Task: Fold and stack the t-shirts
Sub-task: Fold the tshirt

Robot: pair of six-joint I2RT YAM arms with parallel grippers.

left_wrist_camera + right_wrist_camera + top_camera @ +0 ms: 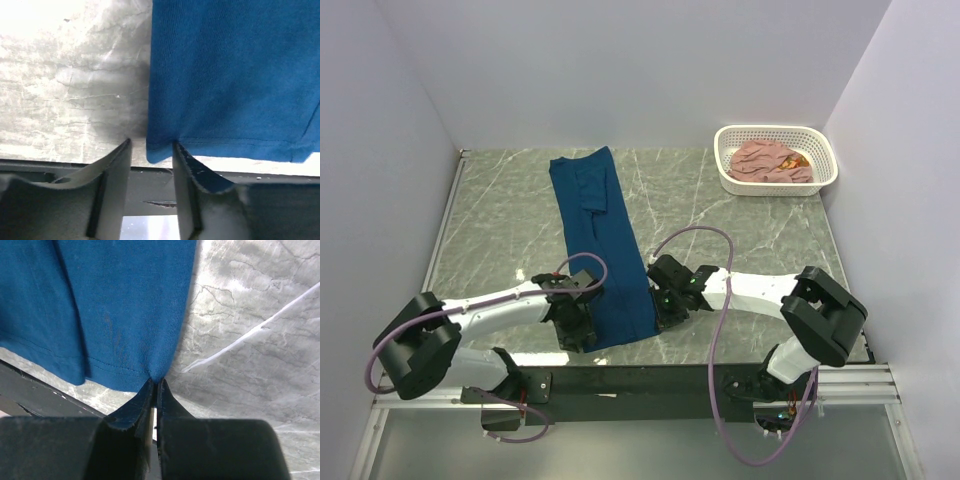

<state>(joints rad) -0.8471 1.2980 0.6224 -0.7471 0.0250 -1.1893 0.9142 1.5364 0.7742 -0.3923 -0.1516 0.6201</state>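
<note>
Next, my right gripper needs to bring its corner of the blue t-shirt's hem up, outward and then down onto the t-shirt's middle point(624, 230) and release, as the blue t-shirt still lies full-length.
The navy blue t-shirt point(600, 240) lies on the marble table as a long narrow strip, its hem at the near edge. My left gripper point(585, 332) sits at the hem's left corner. In the left wrist view the left gripper point(151, 145) is open, with that corner of the blue t-shirt point(230, 75) between the fingers and the cloth touching the right finger point(186, 165). My right gripper point(655, 312) is at the hem's right corner. In the right wrist view the right gripper point(156, 382) is shut on the blue t-shirt point(115, 305). The pink t-shirt point(768, 160) lies crumpled in the basket.
A white perforated basket point(775, 131) stands at the far right corner of the table. The table's dark front rail point(720, 352) runs just below the shirt's hem and shows as the dark rail point(150, 172) under the left jaws. White walls enclose the table.
</note>
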